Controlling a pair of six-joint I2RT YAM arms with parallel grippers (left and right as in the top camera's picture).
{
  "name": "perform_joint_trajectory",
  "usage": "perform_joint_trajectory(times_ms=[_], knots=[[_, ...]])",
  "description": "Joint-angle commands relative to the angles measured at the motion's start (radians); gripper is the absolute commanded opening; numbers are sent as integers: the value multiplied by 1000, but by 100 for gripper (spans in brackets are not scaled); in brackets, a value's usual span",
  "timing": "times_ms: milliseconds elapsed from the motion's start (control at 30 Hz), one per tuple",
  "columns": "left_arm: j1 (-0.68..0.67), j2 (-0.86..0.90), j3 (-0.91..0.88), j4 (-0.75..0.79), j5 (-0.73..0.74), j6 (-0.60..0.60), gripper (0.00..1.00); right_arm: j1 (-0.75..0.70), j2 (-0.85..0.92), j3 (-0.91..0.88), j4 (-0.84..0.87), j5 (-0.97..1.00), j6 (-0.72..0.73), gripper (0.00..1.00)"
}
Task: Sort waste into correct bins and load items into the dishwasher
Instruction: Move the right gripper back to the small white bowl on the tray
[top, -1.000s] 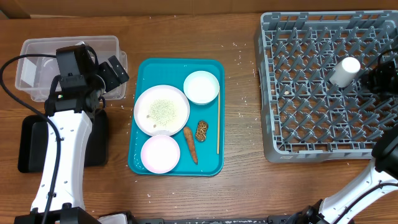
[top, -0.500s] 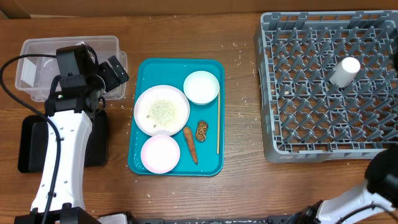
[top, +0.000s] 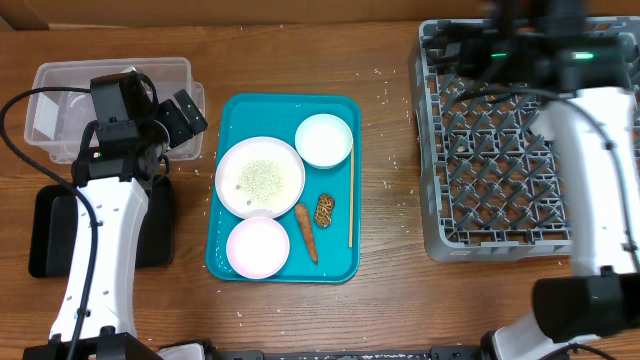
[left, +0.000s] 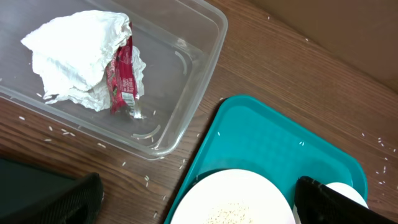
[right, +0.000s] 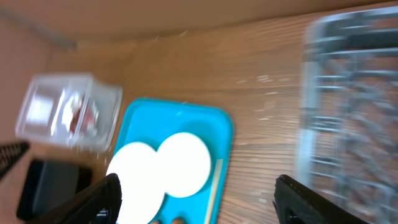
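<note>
I need to swing my right gripper down from over the grey rack, to the rim of the white bowl (top: 324, 140) next to the large plate.
Crumpled white paper (left: 81, 53) with a red scrap (left: 123, 78) lies in the clear tub (top: 60, 75). My left gripper (left: 199, 208) hangs open and empty between the tub and the teal tray (top: 235, 110). The tray holds a large plate (top: 260, 177) with rice, a white bowl (top: 324, 140), a pinkish bowl (top: 258, 247), a carrot (top: 307, 232) and a brown lump (top: 325, 209). My right arm (top: 575, 110) reaches over the grey rack (top: 500, 200). Its gripper (right: 205, 199) is open and empty. The cup is hidden.
A black tray (top: 50, 235) lies at the front left, partly under my left arm. A thin wooden stick (top: 350, 195) lies along the teal tray's right side. Loose rice grains (left: 53, 134) are scattered on the wood around the tub.
My right gripper has opened, and its arm has swung from the right edge to above the rack's back. The cup that stood in the rack is now covered. My left arm has not moved.
</note>
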Motion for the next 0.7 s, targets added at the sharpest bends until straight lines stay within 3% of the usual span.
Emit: perform_joint_trajectory(times_ms=[0,133,267,500,667], knots=[[-3,3,19,0,10,-7,100,159,79,10,29,165,55,81],[-3,3,19,0,10,-7,100,283,175,10,88,242,134,79],[-3,3,19,0,10,-7,100,403,320,10,189,313,187,68],[-3,3,19,0,10,-7,100,507,472,10,279,416,365,54],[-3,3,19,0,10,-7,100,555,547,10,300,517,485,53]])
